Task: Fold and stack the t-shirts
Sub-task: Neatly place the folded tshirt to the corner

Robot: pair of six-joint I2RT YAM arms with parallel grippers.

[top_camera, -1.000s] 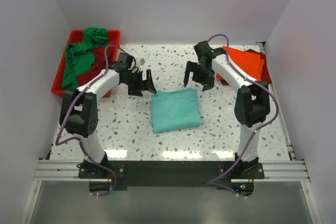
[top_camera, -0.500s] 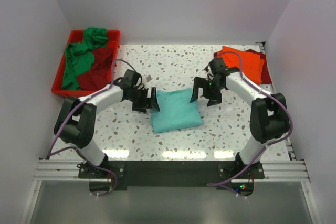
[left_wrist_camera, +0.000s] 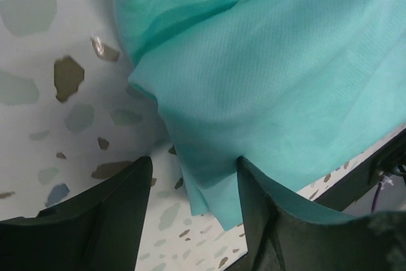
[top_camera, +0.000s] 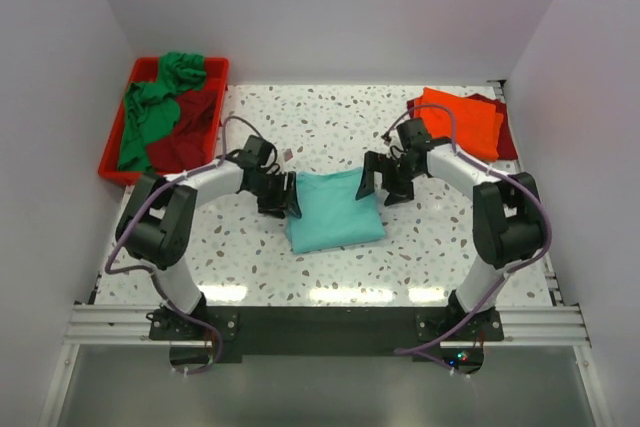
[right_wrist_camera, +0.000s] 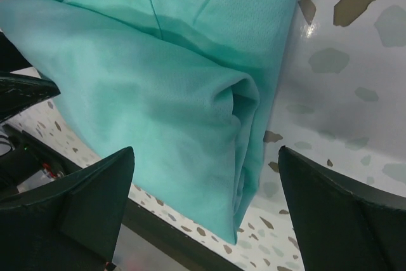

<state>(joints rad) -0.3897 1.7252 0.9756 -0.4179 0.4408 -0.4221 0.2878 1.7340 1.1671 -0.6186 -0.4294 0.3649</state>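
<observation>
My right gripper first has to lower and slide across the teal t-shirt (top_camera: 335, 211), closer to my left gripper.
A folded light teal t-shirt (top_camera: 335, 211) lies in the middle of the table. My left gripper (top_camera: 286, 195) is closing midway along its left edge; in the left wrist view the cloth edge (left_wrist_camera: 209, 182) lies between the fingers (left_wrist_camera: 279, 220). My right gripper (top_camera: 383, 179) is open midway along its right edge, its fingers wide apart either side of the folded edge (right_wrist_camera: 247, 157). A folded orange t-shirt (top_camera: 462, 119) lies on a dark red one (top_camera: 506, 137) at the far right. Green (top_camera: 150, 107) and dark red (top_camera: 185, 132) shirts lie crumpled in the red tray (top_camera: 112, 152).
The red tray stands at the far left corner against the white wall. White walls close in the table on the left, back and right. The arm bases and a metal rail (top_camera: 320, 325) run along the near edge.
Both grippers came down from above the table's far half to the teal shirt's left and right edges, moving nearer. The shirt itself has barely moved.
</observation>
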